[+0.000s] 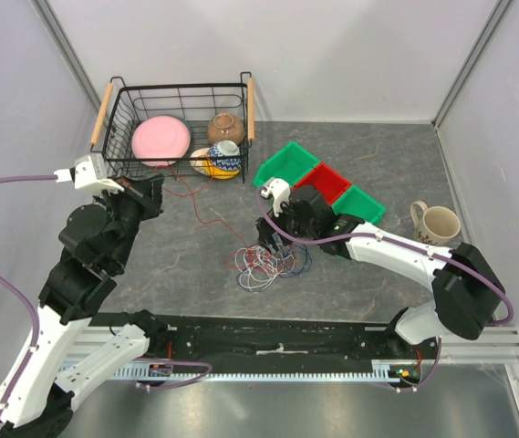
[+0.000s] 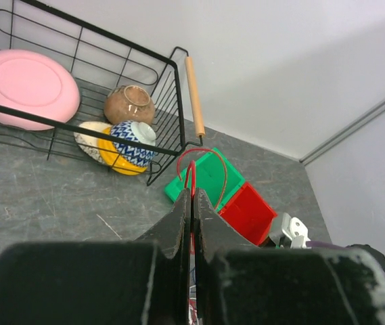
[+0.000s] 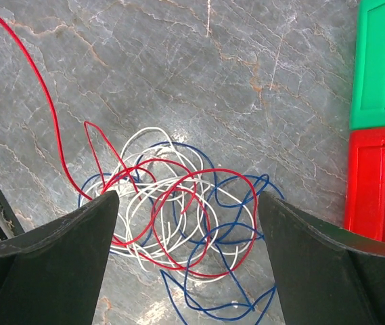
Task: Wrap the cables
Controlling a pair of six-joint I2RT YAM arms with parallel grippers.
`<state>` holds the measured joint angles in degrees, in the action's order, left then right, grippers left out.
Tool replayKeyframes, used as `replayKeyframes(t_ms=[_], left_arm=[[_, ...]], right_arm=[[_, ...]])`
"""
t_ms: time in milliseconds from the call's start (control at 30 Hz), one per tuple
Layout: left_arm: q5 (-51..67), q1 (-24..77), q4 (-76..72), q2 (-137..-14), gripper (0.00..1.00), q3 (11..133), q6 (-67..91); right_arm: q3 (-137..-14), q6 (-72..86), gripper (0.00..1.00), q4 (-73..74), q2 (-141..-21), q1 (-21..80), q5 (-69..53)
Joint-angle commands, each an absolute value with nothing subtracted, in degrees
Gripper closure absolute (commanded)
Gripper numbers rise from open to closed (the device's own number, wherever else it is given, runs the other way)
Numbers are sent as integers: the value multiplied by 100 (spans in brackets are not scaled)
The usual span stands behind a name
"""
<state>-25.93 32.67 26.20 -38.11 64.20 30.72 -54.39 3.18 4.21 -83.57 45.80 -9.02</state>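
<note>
My right gripper moves down onto the red cable's loop (image 3: 220,170) next, which lies below it on top of the tangle, since its open fingers already stand either side.
A tangle of red, white and blue cables (image 1: 264,261) lies on the grey table in front of the bins. No green wire shows. My right gripper (image 1: 280,239) hangs just above the tangle. In the right wrist view it (image 3: 187,198) is open, its fingers either side of the cables (image 3: 178,223), touching none that I can see. My left gripper (image 1: 157,196) is near the basket and raised. In the left wrist view it (image 2: 193,193) is shut on a red wire, whose loop (image 2: 202,149) sticks out past the tips. The red wire (image 3: 43,95) runs back to the tangle.
A black wire basket (image 1: 179,89) at the back left holds a pink plate (image 1: 160,140), a brown bowl (image 1: 226,127) and a patterned bowl (image 1: 224,159). Green and red bins (image 1: 321,182) stand right of the tangle. A mug (image 1: 437,224) stands at the far right.
</note>
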Motion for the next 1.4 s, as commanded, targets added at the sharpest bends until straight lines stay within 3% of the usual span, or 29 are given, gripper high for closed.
replayKeyframes(t_ms=[0, 233, 433, 533, 567, 667, 733, 1100, 1367], left_arm=[[-2944, 3287, 2654, -3858, 98, 6741, 3014], [-2980, 3287, 2698, -3815, 98, 6689, 3067], [-2988, 3287, 2804, -3736, 98, 6627, 3164], [-3023, 3287, 2856, -3639, 98, 6574, 3217], [-3032, 3287, 2874, -3569, 98, 6557, 3243], [-3120, 3287, 2935, -3455, 98, 6513, 3287], [-3313, 3287, 2997, -3358, 98, 6521, 3296], [-4157, 3287, 3050, -3032, 98, 6399, 3498], [-4700, 3287, 3592, -3375, 98, 6407, 3875]], right_arm=[[-5467, 481, 9, 501, -8358, 4605, -974], [-5388, 974, 19, 932, -8490, 4983, -361], [-5510, 1090, 30, 738, -9096, 5010, -528], [-5773, 1090, 59, 729, -9439, 5010, -388], [-5853, 1133, 80, 729, -9474, 5018, -300], [-6047, 1239, 99, 729, -9256, 5010, -36], [-6091, 1196, 100, 764, -8808, 5018, -35], [-6889, 510, 100, 1582, -6768, 5010, 2424], [-7953, -165, 100, 818, -6275, 5010, 2310]])
